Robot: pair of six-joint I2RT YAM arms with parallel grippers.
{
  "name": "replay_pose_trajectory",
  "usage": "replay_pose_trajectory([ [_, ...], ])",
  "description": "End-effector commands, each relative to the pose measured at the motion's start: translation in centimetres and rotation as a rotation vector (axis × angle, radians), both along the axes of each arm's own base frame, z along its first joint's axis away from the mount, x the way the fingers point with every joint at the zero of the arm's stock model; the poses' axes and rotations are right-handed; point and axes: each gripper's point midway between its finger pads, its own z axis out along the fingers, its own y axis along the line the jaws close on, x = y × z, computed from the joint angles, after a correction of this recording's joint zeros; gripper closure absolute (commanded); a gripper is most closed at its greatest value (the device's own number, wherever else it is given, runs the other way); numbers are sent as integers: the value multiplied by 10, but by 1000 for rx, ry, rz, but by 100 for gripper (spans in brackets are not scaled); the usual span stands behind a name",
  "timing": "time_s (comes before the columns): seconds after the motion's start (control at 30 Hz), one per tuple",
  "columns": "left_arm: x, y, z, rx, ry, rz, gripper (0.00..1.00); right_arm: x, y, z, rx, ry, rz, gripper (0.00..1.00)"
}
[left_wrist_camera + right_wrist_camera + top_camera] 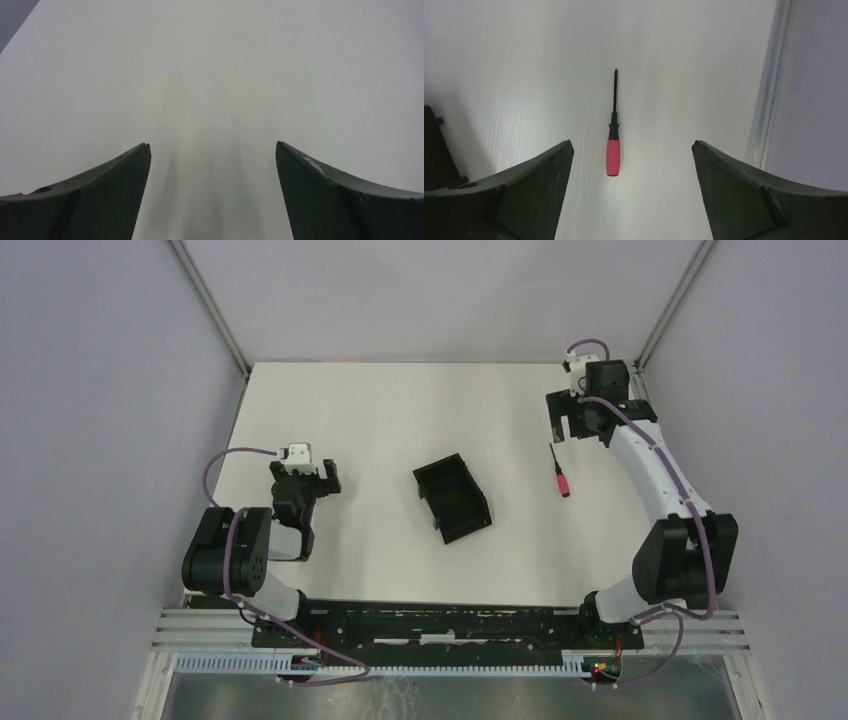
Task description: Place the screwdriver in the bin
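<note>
My open right gripper next moves down and back to close on the red handle near the black collar (562, 480) (613, 148), since the screwdriver lies flat below the fingers.
The screwdriver (560, 473) lies flat on the white table at the right, red handle toward the near edge, black shaft pointing away. In the right wrist view it (613, 150) lies on the table just left of centre between the fingers, below them and untouched. My right gripper (578, 430) (632, 144) is open and empty, held above the screwdriver. The black bin (452, 498) stands open-topped and empty at the table's middle, turned at an angle. My left gripper (318, 478) (212, 144) is open and empty over bare table at the left, well apart from the bin.
An aluminium rail and grey wall (774, 85) run close along the right of the screwdriver. Grey walls enclose the table (400, 410) on the left, back and right. A dark shape (436, 150) sits at the left edge of the right wrist view; I cannot tell what it is.
</note>
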Motion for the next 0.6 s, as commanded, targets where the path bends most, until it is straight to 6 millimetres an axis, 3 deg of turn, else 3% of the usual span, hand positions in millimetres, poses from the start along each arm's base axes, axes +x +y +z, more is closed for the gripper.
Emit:
replay_pose_trajectory([
  [0.0, 6, -1, 14, -16, -48, -3, 0, -16, -2, -76, -5, 248, 10, 11],
  [0.27, 6, -1, 14, -16, -48, -3, 0, -24, -4, -161, 12, 391, -13, 29],
  [0.43, 6, -1, 14, -16, -49, -4, 0, -31, -4, -193, 26, 430, -9, 35],
  [0.57, 6, -1, 14, -16, -48, -3, 0, -39, -8, -212, 12, 481, -19, 52],
])
